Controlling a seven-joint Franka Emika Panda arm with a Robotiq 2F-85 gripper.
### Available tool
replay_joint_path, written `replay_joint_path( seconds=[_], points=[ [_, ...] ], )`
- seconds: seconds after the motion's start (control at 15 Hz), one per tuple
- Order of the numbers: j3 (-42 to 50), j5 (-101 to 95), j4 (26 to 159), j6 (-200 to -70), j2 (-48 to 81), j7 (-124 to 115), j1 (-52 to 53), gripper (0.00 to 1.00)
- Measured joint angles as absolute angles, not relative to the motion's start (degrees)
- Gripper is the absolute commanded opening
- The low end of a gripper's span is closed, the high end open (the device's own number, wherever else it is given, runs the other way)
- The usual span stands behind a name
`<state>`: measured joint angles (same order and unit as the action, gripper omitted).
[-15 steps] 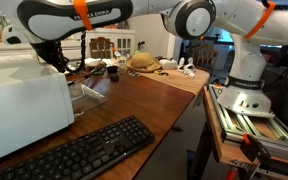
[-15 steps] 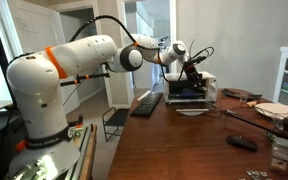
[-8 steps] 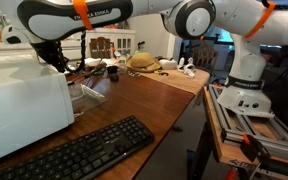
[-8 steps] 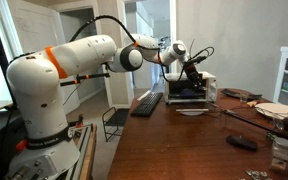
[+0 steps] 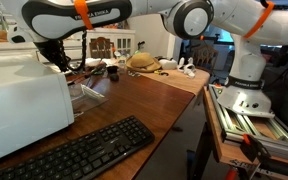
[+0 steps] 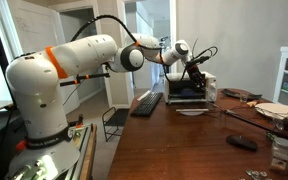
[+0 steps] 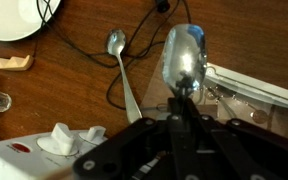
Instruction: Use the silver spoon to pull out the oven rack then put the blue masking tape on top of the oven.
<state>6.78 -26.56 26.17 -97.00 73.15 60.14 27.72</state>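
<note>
My gripper will next move down and away from the white oven (image 5: 22, 100), past the shiny edge, to let go of the spoon on the bare tabletop, since it lies clear.
My gripper (image 7: 181, 108) is shut on the handle of a silver spoon (image 7: 182, 58), whose shiny bowl points away over the wooden table. The spoon's bowl hangs next to a shiny metal and glass edge (image 7: 246, 88) at the front of the white oven (image 5: 22, 100); I cannot tell whether that edge is the open door or the oven rack. In both exterior views the gripper (image 5: 56, 58) (image 6: 193, 70) hovers just in front of the oven (image 6: 187, 92). The blue masking tape is most likely inside the oven.
A second spoon (image 7: 117, 45) lies on the table beside a black cable. A white plate (image 7: 14, 15) is at the far left. A black keyboard (image 5: 76, 150) (image 6: 147, 103) lies in front of the oven. Cups, a hat and clutter (image 5: 142, 63) sit further along the table.
The arm has shifted very slightly by the oven front. The spoon stays in the gripper.
</note>
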Motion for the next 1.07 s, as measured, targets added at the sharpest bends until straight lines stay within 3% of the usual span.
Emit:
replay_joint_path(
  seconds=[0.6,1.07],
  points=[
    [6.2,-25.9,26.1,-96.6,75.1,52.7,30.9,0.02],
    [7.1,-25.9,26.3,-83.3,74.8,38.3,32.1,0.02]
  ],
)
